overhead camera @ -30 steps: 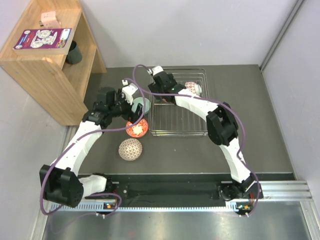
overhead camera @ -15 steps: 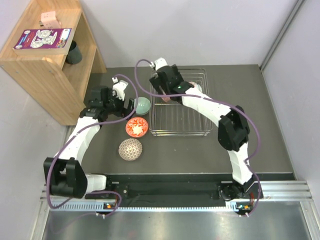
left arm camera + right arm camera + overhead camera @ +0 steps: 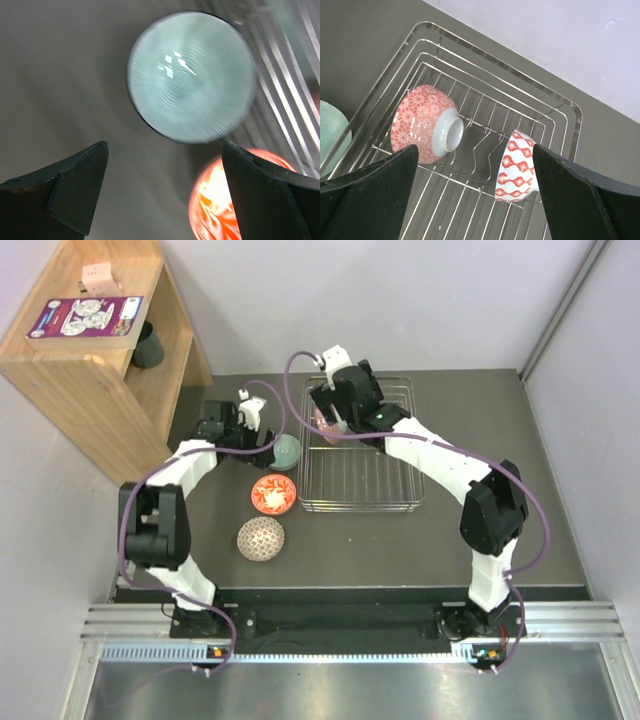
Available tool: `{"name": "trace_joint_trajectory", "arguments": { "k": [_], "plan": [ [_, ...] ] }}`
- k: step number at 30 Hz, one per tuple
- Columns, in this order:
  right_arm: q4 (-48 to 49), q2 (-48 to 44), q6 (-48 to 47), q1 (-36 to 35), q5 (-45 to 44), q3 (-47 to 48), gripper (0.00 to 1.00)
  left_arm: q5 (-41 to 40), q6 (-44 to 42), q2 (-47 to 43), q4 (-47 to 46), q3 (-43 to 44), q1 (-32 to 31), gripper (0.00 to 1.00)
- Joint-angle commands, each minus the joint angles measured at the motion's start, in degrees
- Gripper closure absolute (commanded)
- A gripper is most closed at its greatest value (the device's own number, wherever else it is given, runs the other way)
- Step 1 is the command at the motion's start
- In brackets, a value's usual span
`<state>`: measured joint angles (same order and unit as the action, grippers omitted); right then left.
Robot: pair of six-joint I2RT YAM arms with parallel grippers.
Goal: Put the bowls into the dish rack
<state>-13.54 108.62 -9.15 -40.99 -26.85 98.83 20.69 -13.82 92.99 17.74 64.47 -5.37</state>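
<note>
My left gripper lowers onto the mint bowl's rim facing away from the dish rack point(image 3: 134, 102) and closes next, since the rack's wires crowd its one side.
The dish rack point(image 3: 370, 480) point(image 3: 485, 56) holds two bowls lying on their sides against the tines: a red floral bowl point(image 3: 422, 122) point(image 3: 322, 421) at the left and a white bowl with red diamonds point(image 3: 517, 165) further right. My right gripper point(image 3: 475, 200) point(image 3: 338, 416) hangs open above them, holding nothing. On the table left of the rack are a mint green bowl point(image 3: 287, 451) point(image 3: 192, 82), a red-orange bowl point(image 3: 272, 494) point(image 3: 235, 200) and a beige mesh bowl point(image 3: 260, 538). My left gripper point(image 3: 165, 190) point(image 3: 262, 437) is open and empty, just above and beside the mint bowl.
A wooden shelf unit point(image 3: 100, 370) stands at the back left with a dark cup point(image 3: 148, 346) on its lower shelf. The rack's wires point(image 3: 290, 100) run close to the right of the mint bowl. A wall borders the table's right side.
My right gripper's jaws have widened and drawn up and back from the red floral bowl, which stays in the rack. My left arm has swung back and left, uncovering the red-orange bowl.
</note>
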Motion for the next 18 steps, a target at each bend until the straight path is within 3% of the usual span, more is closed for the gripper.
{"name": "trace_joint_trajectory", "arguments": {
  "k": [1, 11, 15, 18],
  "plan": [
    [1.4, -4.9, -0.5, 2.1, 2.7, -0.3, 0.05, -1.4, -0.9, 7.4, -2.3, 6.9, 1.3, 0.01],
    [0.7, -7.3, -1.1, 5.7, 7.2, -2.5, 0.06, 3.6, -2.3, 17.8, 0.7, 15.9, 1.3, 0.01],
    [0.1, -8.6, -2.2, 7.1, 9.5, -3.4, 0.05, 7.9, -3.1, 21.1, 4.7, 19.1, 1.3, 0.28],
    [0.1, -10.6, -2.5, 8.3, 10.7, -4.6, 0.05, 9.9, -3.3, 22.8, 6.2, 20.3, 1.3, 0.41]
  ]
}}
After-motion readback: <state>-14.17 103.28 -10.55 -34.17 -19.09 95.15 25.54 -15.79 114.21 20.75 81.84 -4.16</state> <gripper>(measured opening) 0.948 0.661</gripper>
